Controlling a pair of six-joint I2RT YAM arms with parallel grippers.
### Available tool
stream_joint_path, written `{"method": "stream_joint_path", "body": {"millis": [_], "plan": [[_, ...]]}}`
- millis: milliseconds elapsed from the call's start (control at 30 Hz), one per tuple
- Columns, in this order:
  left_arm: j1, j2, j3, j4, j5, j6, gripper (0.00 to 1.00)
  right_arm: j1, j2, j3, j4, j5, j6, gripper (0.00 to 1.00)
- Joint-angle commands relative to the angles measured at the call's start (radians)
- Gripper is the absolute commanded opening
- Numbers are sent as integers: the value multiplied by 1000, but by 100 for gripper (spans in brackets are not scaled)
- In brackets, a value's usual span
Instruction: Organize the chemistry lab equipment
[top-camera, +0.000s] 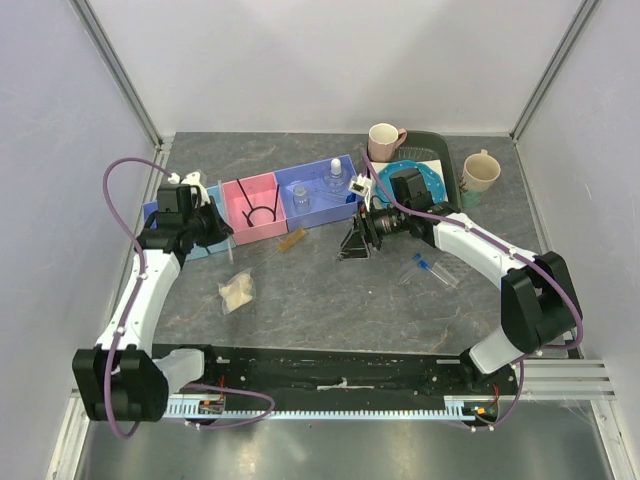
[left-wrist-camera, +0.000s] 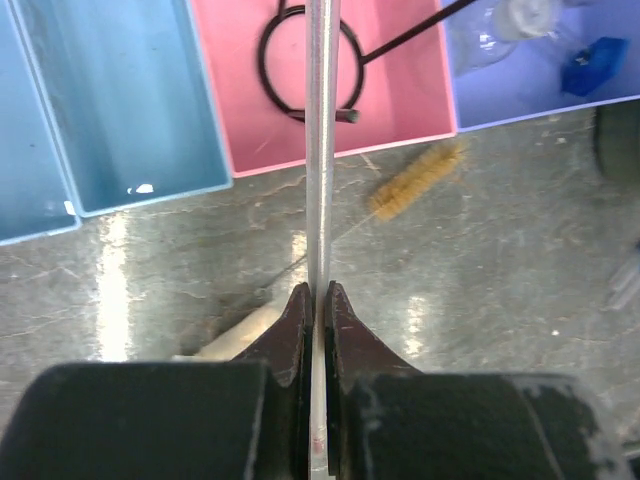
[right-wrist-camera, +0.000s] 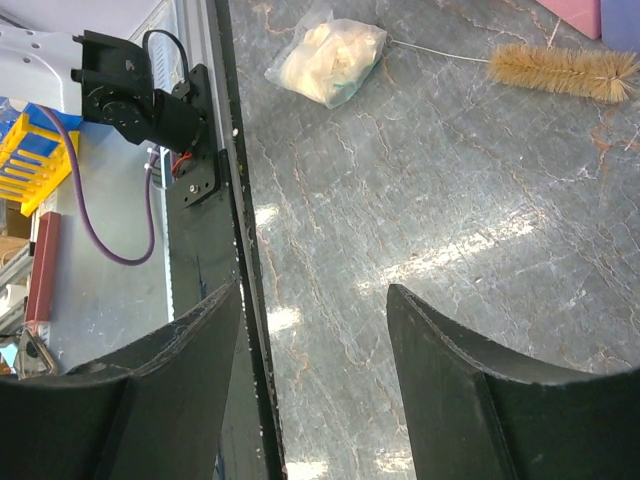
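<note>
The rod goes down and to the left in the top view with my left gripper next, into the light blue bin (left-wrist-camera: 126, 98), since that bin is empty.
My left gripper (left-wrist-camera: 318, 296) is shut on a thin clear rod (left-wrist-camera: 320, 150) that sticks out forward over the front wall of the pink bin (left-wrist-camera: 400, 110). In the top view the left gripper (top-camera: 218, 232) is over the right edge of the light blue bin. A black wire loop (left-wrist-camera: 300, 70) lies in the pink bin. A white-capped clear bottle (top-camera: 335, 178) and a small clear vial (top-camera: 302, 198) stand in the purple bin (top-camera: 345, 163). My right gripper (top-camera: 352, 243) is open and empty above the table; it also shows in the right wrist view (right-wrist-camera: 312, 300). A small clear bag (top-camera: 237, 290) lies mid-table. Blue-capped vials (top-camera: 428, 267) lie to the right.
A light blue bin (left-wrist-camera: 120, 100) stands left of the pink one. A tan bristle brush (top-camera: 292, 240) lies in front of the bins. Two mugs (top-camera: 383, 137) (top-camera: 478, 172) and a blue dotted plate (top-camera: 428, 180) sit at the back right.
</note>
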Motion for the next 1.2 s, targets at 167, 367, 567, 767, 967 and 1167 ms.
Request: {"method": "stream_joint_path", "body": {"millis": [167, 367, 567, 767, 967, 1167], "plan": [[112, 185, 114, -12, -31, 207, 2, -8, -33, 46, -20, 11, -75, 68], [156, 358, 171, -3, -19, 263, 2, -8, -29, 49, -23, 8, -78, 68], [163, 487, 240, -32, -1, 262, 3, -8, -23, 50, -24, 8, -81, 68], [163, 538, 291, -66, -4, 237, 7, -9, -9, 56, -26, 4, -83, 68], [164, 575, 332, -98, -17, 210, 19, -9, 6, 60, -21, -14, -72, 68], [163, 596, 349, -117, -28, 201, 30, -9, 14, 70, -24, -9, -75, 68]]}}
